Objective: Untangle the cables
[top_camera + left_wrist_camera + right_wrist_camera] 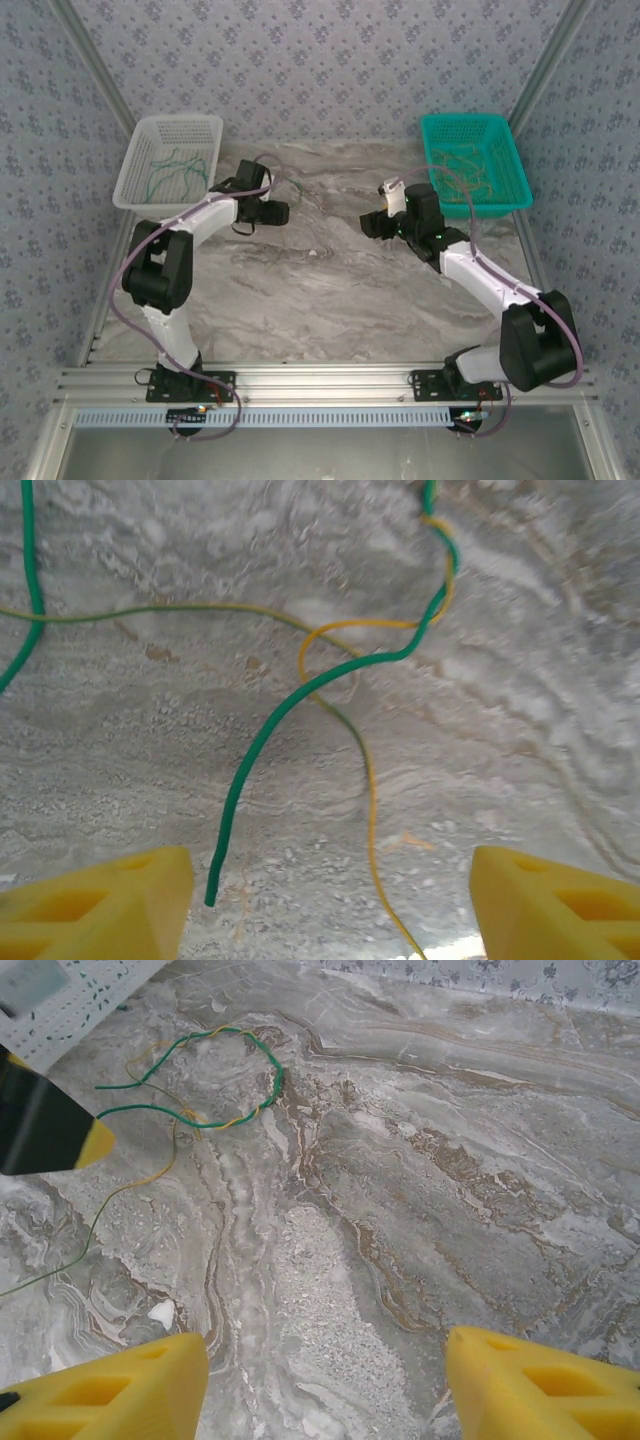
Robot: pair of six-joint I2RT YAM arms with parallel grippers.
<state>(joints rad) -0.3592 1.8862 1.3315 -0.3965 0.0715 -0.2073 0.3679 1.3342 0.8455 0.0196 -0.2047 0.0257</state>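
My left gripper will next move down onto the loose end of the green cable and close there, since that end is below it, between its open fingers.
A green cable and a thin yellow-green cable lie twisted together on the marble table. Their loose ends run down between the fingers of my left gripper, which is open just above them and touches neither. In the right wrist view the same cables form a twisted loop at the upper left, with a left gripper fingertip beside it. My right gripper is open over bare marble with nothing between its fingers. From above, the left gripper and the right gripper face each other across the middle.
A white basket at the back left holds green strands. A teal basket at the back right holds yellowish strands. Patterned walls close the table's back and sides.
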